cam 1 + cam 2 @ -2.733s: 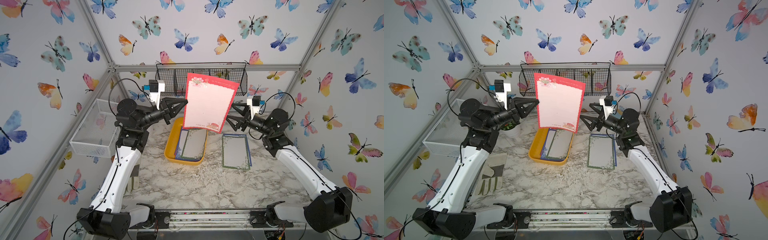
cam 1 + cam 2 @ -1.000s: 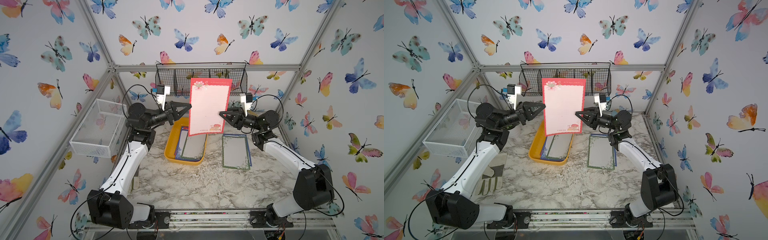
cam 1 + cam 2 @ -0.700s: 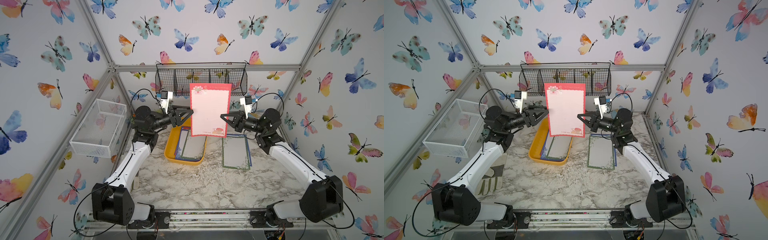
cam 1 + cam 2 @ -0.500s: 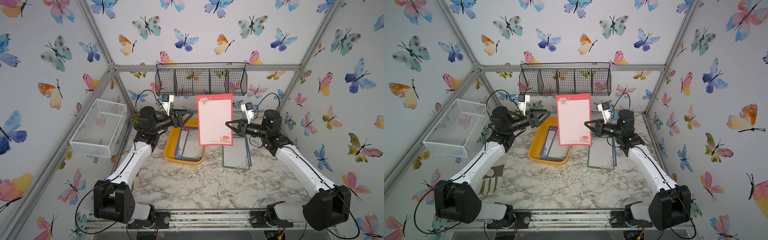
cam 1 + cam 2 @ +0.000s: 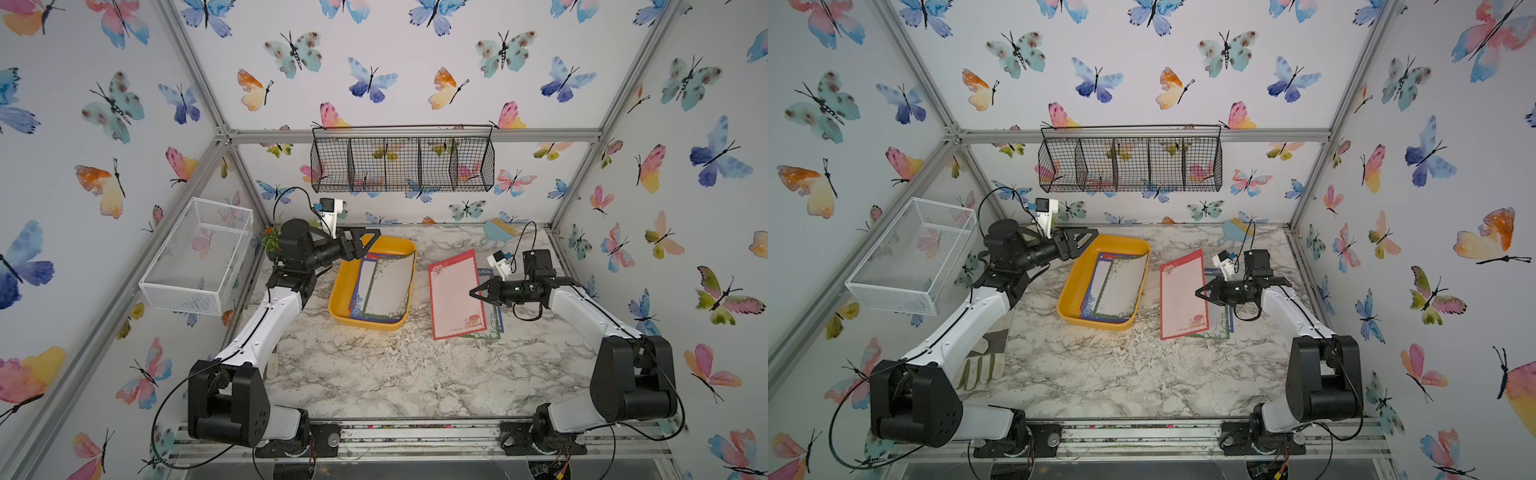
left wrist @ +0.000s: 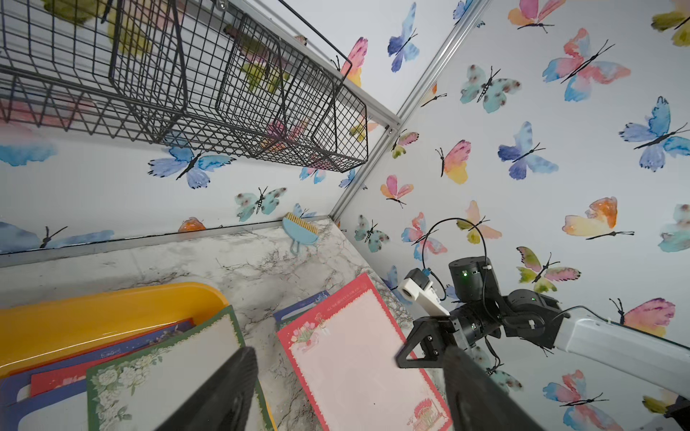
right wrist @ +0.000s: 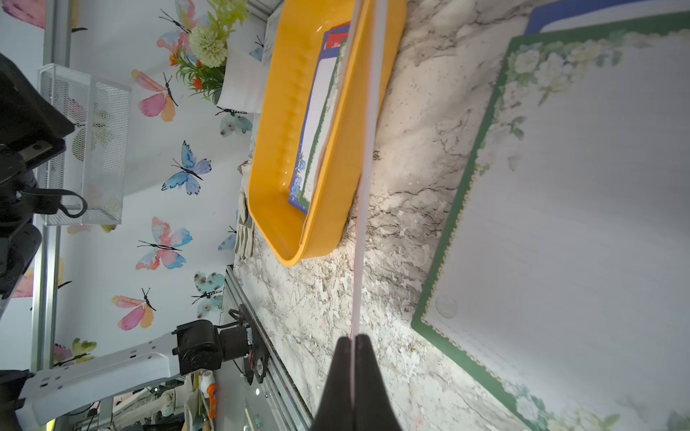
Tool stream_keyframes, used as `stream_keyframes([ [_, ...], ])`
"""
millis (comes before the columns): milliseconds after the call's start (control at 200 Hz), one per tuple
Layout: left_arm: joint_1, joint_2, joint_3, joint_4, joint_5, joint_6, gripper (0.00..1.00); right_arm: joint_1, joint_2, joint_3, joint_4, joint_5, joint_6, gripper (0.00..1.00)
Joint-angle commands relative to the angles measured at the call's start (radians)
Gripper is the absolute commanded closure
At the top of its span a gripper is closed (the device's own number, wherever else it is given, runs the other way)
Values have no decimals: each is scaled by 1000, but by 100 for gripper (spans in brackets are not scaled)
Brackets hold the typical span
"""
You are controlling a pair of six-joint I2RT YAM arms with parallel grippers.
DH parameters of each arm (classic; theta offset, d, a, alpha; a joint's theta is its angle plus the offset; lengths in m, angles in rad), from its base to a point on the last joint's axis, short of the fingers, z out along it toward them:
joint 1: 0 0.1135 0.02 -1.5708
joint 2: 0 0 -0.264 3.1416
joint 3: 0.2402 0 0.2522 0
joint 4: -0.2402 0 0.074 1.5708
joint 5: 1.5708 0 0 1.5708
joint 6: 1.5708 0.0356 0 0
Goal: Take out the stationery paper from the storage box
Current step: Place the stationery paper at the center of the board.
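My right gripper lowers away from the box next and releases the sheet's edge onto the green-bordered sheet (image 5: 1221, 320) below the gripper, since the red-bordered sheet (image 5: 1181, 293) still slants.
The yellow-orange storage box (image 5: 343, 286) (image 5: 1074, 282) sits on the marble table, holding green-, blue- and red-bordered stationery paper (image 5: 390, 286) (image 6: 160, 362). My right gripper (image 5: 473, 293) (image 5: 1199, 292) (image 7: 353, 337) is shut on the right edge of a red-bordered sheet (image 5: 455, 291) (image 5: 1181, 293) (image 6: 358, 358), which slants over a green-bordered sheet (image 7: 582, 194) and a blue one lying on the table right of the box. My left gripper (image 5: 370, 241) (image 5: 1088, 241) (image 6: 347, 392) hangs open and empty above the box's far left corner.
A black wire basket (image 5: 401, 164) hangs on the back wall and a white mesh basket (image 5: 199, 253) on the left wall. A blue brush (image 5: 496, 230) lies at the back right. A potted plant (image 7: 209, 48) stands left of the box, and a glove (image 5: 982, 365) lies front left.
My left gripper let go of the red sheet, opened wide and moved down. My right gripper carried the sheet down and to the right, over the sheets on the table.
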Motion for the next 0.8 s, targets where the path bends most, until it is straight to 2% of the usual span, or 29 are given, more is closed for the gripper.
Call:
stream_keyframes([
  [0, 7, -36, 10, -9, -13, 26, 19, -27, 22, -23, -31, 33, -21, 98],
  [415, 12, -50, 1, -15, -14, 25, 20, -57, 95, 18, -109, 212, -44, 98],
  [796, 12, -50, 1, -31, -24, 35, 20, -65, 134, 31, -47, 217, 2, 98],
])
